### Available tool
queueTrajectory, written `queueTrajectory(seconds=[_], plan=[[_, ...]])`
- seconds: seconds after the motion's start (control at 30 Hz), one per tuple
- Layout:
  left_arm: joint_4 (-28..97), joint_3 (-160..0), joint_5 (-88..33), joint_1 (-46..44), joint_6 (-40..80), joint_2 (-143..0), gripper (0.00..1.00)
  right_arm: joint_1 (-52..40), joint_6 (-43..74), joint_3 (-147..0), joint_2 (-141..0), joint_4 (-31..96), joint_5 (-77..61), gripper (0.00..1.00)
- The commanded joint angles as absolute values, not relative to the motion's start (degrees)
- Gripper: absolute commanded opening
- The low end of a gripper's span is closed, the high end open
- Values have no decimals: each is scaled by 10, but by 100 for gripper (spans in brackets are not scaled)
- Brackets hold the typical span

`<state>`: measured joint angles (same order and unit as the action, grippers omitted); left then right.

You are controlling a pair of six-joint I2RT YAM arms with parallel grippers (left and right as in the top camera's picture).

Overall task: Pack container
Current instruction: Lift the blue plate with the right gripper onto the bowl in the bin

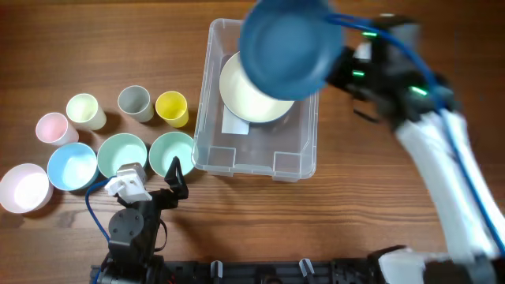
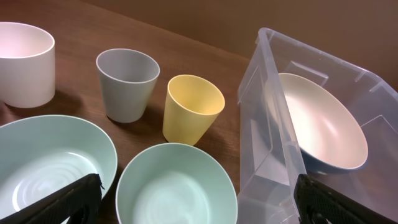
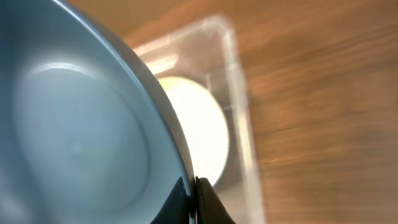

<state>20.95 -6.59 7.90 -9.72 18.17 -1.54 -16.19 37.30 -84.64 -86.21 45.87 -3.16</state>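
I need to lower the dark blue bowl with my right gripper next, onto the cream bowl [image 1: 251,93] [image 3: 200,129]. The cream bowl's open hollow faces up in the clear container.
The clear plastic container [image 1: 207,118] stands mid-table with a cream bowl [image 1: 241,99] inside, resting tilted over a white label [image 1: 233,124]. My right gripper [image 3: 191,199] is shut on the rim of a dark blue bowl [image 1: 286,43], held above the container's far right part. In the right wrist view the blue bowl [image 3: 74,137] fills the left and the cream bowl [image 3: 199,127] and container [image 3: 239,112] lie below. My left gripper [image 2: 198,202] is open and empty, low over a pale green bowl [image 2: 177,190] next to the container's left wall [image 2: 267,130].
Left of the container stand a yellow cup [image 1: 172,108], a grey cup [image 1: 134,102], a cream cup [image 1: 85,111], a pink cup [image 1: 52,128], a light blue bowl [image 1: 72,166], two green bowls [image 1: 122,154] and a pale pink bowl [image 1: 24,188].
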Motion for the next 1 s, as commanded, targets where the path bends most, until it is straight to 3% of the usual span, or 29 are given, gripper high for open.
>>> queueTrajectory(seconds=[0.0, 0.17, 0.27, 0.3, 0.53, 0.7, 0.87, 0.97], plan=[[208, -64, 84, -94, 183, -12, 100, -195, 390, -840, -957, 406, -11, 4], [208, -64, 84, -94, 183, -12, 100, -209, 390, -840, -1049, 334, -70, 4], [208, -64, 84, -94, 183, -12, 100, -205, 390, -842, -1049, 335, -70, 35], [208, -64, 84, -94, 183, -12, 100, -198, 390, -847, -1037, 340, -74, 41], [208, -64, 84, -94, 183, -12, 100, -101, 375, -864, -901, 399, -86, 57], [208, -64, 84, -94, 183, -12, 100, 59, 375, -864, -855, 482, -27, 75], [208, -64, 84, -94, 183, -12, 100, 181, 376, -854, -868, 508, -13, 82], [208, -64, 84, -94, 183, -12, 100, 224, 377, -854, -874, 518, -13, 100]])
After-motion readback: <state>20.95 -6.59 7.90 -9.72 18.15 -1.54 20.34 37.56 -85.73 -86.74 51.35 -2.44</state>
